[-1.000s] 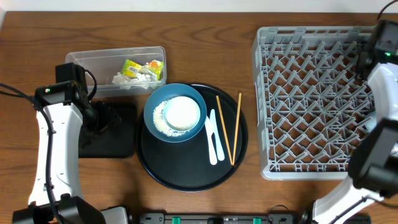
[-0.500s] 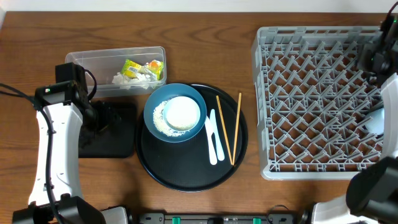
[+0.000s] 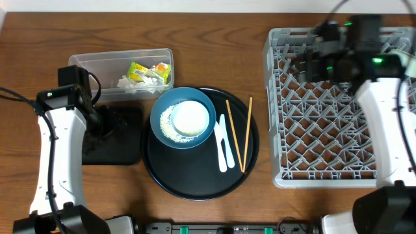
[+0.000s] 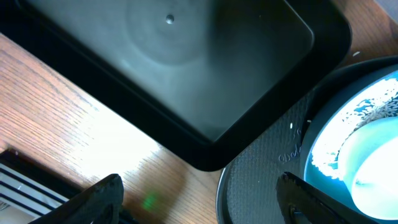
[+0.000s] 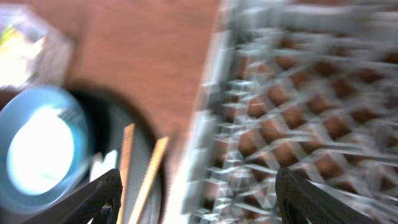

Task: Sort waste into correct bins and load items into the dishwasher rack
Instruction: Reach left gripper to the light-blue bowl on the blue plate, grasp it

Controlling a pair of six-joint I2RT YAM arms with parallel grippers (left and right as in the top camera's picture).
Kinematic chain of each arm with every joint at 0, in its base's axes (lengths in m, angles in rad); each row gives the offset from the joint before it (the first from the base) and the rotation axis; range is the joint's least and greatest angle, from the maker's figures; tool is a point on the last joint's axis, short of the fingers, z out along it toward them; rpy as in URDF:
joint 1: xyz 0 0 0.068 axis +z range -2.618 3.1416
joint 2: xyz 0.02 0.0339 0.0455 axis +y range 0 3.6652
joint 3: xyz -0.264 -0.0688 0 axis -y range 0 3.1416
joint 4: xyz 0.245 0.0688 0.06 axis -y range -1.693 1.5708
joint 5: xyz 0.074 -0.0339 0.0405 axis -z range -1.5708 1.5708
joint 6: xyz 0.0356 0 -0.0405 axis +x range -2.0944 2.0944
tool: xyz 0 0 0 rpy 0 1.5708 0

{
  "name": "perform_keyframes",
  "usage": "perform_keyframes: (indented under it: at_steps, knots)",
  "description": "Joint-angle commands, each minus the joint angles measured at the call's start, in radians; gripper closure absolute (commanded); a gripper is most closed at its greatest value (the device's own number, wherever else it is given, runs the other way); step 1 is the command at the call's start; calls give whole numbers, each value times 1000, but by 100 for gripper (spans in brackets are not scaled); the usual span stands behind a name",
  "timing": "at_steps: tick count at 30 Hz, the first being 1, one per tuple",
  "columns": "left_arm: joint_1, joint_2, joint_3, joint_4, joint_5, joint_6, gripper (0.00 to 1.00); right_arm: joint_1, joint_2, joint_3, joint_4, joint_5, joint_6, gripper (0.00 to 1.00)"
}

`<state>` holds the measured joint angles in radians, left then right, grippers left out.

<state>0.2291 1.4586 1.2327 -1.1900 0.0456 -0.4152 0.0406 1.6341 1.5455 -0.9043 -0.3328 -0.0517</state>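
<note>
The small light-blue bowl (image 3: pixel 192 118) is in the dark-blue bowl, so my left gripper will swing over next and lower onto its light-blue rim on the side toward the chopsticks.
The dark-blue bowl (image 3: pixel 182 117) holds a small light-blue bowl (image 3: pixel 192 118) and loose rice; it sits on the round black tray (image 3: pixel 195 175) beside the two white knives (image 3: pixel 224 143) and the chopsticks (image 3: pixel 240 133). The clear tub (image 3: pixel 97 64) holds yellow-green wrappers (image 3: pixel 148 70) and the white tissue (image 3: pixel 130 82). The shallow black tray (image 3: pixel 117 146) lies under my left gripper (image 4: pixel 199 199), which is open and empty. My right gripper (image 5: pixel 199 199) is open and empty, over the left part of the grey rack (image 3: pixel 331 104). The right wrist view is blurred; it shows the bowl (image 5: pixel 43 149) and chopsticks (image 5: pixel 149 174).
The table is brown wood. The rack fills the right side up to the table's right edge. The tub and black tray stand at the left, the round tray in the middle. A strip of bare wood (image 3: pixel 263 97) separates the round tray from the rack.
My right arm has swung fast from the far right edge leftward over the rack's back left part. The left arm and all objects have not moved.
</note>
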Motion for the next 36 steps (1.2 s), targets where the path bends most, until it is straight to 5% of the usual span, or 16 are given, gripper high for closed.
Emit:
perform_keyframes:
  at_steps: [1, 9, 20, 36]
  knots:
    - [-4, -3, -3, 3, -5, -5, 20, 77, -11, 5, -32, 8, 69, 24]
    - [-208, -3, -3, 122, 14, 80, 20, 177, -11, 4, -151, 182, 172, 23]
    - [-578, 58, -3, 414, 13, 108, 12, 175, -11, 4, -193, 187, 189, 22]
    - [-688, 279, -3, 541, 14, 108, 12, 176, -11, 4, -226, 188, 189, 23]
